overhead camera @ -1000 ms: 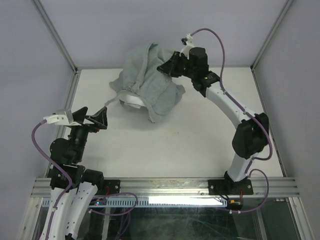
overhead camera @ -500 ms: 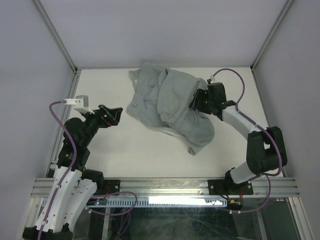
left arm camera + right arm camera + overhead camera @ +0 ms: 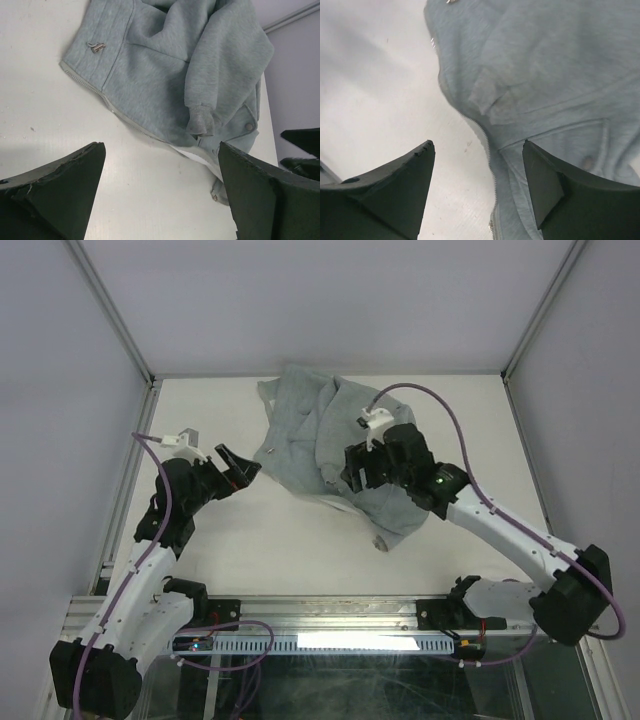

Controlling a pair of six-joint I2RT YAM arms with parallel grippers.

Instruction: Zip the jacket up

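Observation:
My right gripper brings its fingers down and to the left in the top view next, to the open zipper edge (image 3: 443, 86), astride the teeth (image 3: 487, 145).
The jacket (image 3: 295, 440) lies rumpled on the white table (image 3: 300, 550), pale grey-green, with a sleeve folded over its front. Its open zipper edge (image 3: 130, 125) runs diagonally along the near side, showing a strip of whiter lining. My left gripper (image 3: 240, 465) is open just left of the jacket. In the left wrist view, the left gripper (image 3: 160, 200) has only bare table between its fingers. My right gripper (image 3: 355, 468) hovers open over the jacket's middle. In the right wrist view, the zipper teeth (image 3: 487, 145) pass below the right gripper (image 3: 477, 170), untouched.
White enclosure walls and metal frame posts (image 3: 525, 340) ring the table. An aluminium rail (image 3: 330, 615) with both arm bases runs along the near edge. Purple cables (image 3: 440, 405) loop off both wrists.
My right gripper has opened and released the jacket, which dropped from a raised bundle to lie spread on the table. The right arm swung nearer. The left arm reached toward the jacket.

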